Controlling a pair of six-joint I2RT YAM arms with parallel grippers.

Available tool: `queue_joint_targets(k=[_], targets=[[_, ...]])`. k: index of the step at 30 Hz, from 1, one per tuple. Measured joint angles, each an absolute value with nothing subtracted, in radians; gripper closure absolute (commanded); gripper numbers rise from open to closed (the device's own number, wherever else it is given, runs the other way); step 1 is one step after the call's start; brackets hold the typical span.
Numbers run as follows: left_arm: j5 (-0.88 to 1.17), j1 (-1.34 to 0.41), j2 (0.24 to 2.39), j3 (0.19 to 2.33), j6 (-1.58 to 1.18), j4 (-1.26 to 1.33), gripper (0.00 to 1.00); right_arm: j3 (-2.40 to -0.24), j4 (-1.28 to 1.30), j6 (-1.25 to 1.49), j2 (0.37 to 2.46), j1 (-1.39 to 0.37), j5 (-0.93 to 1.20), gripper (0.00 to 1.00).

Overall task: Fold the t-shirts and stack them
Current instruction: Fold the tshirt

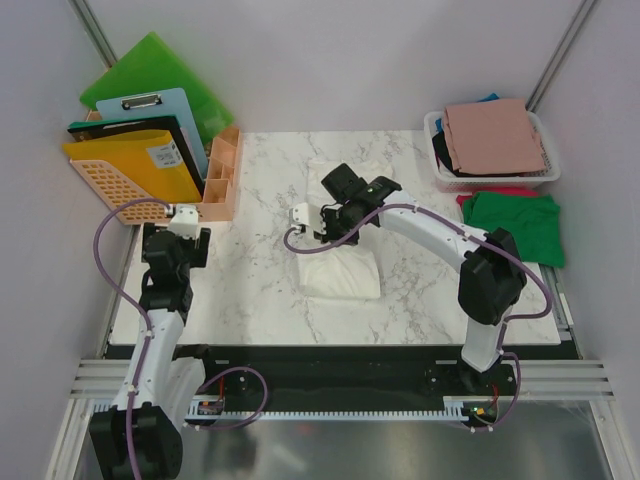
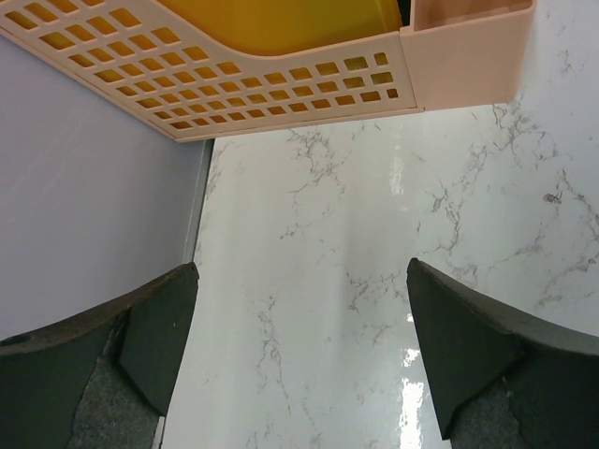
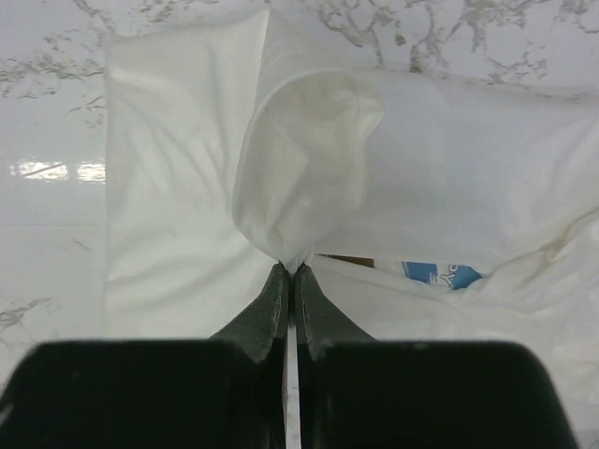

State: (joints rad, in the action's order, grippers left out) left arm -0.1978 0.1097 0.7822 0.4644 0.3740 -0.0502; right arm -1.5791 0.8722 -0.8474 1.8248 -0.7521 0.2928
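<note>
Next, my right gripper moves slightly outward and down toward the blue-and-brown print (image 3: pixel 440 273) and lays the pinched fold onto the cream-white t-shirt (image 1: pixel 342 272), since it still stands raised.
The cream-white t-shirt (image 1: pixel 342 272) lies partly folded mid-table. In the right wrist view it (image 3: pixel 168 196) fills the frame, with its blue-and-brown print (image 3: pixel 440 273) peeking out. My right gripper (image 3: pixel 291 269) is shut on a pinched fold of this shirt and lifts it; in the top view it (image 1: pixel 325 222) is over the shirt's far part. My left gripper (image 2: pixel 301 318) is open and empty over bare marble near the table's left edge, seen in the top view (image 1: pixel 178 250). A green t-shirt (image 1: pixel 518 222) lies at the right on a red one (image 1: pixel 500 191). A dusty-pink t-shirt (image 1: pixel 495 137) tops the basket.
A white mesh basket (image 1: pixel 438 160) stands at the back right with dark and blue cloth under the pink shirt. A peach file rack (image 1: pixel 150 190) with folders, a clipboard and green boards (image 1: pixel 155 65) stands at the back left; its edge shows in the left wrist view (image 2: pixel 281 89).
</note>
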Motion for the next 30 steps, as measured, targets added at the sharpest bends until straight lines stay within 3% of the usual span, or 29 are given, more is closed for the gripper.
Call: queue_joint_targets(k=[17,18,21,22,30], targets=[[-0.176,0.11,0.775,0.434,0.384,-0.054,0.0,-1.736,0.896,-0.906,2.054,-0.6,0.282,1.0],[-0.174,0.11,0.773,0.434,0.384,-0.055,0.0,-1.736,0.894,-0.905,2.059,-0.593,0.279,0.97],[-0.165,0.11,0.771,0.434,0.384,-0.059,0.0,-1.736,0.874,-0.902,2.061,-0.577,0.267,0.6],[-0.161,0.11,0.771,0.434,0.384,-0.06,0.0,-1.736,0.86,-0.896,2.061,-0.574,0.26,0.42],[-0.146,0.11,0.769,0.434,0.384,-0.074,0.0,-1.716,0.749,-0.859,2.06,-0.574,0.25,0.42]])
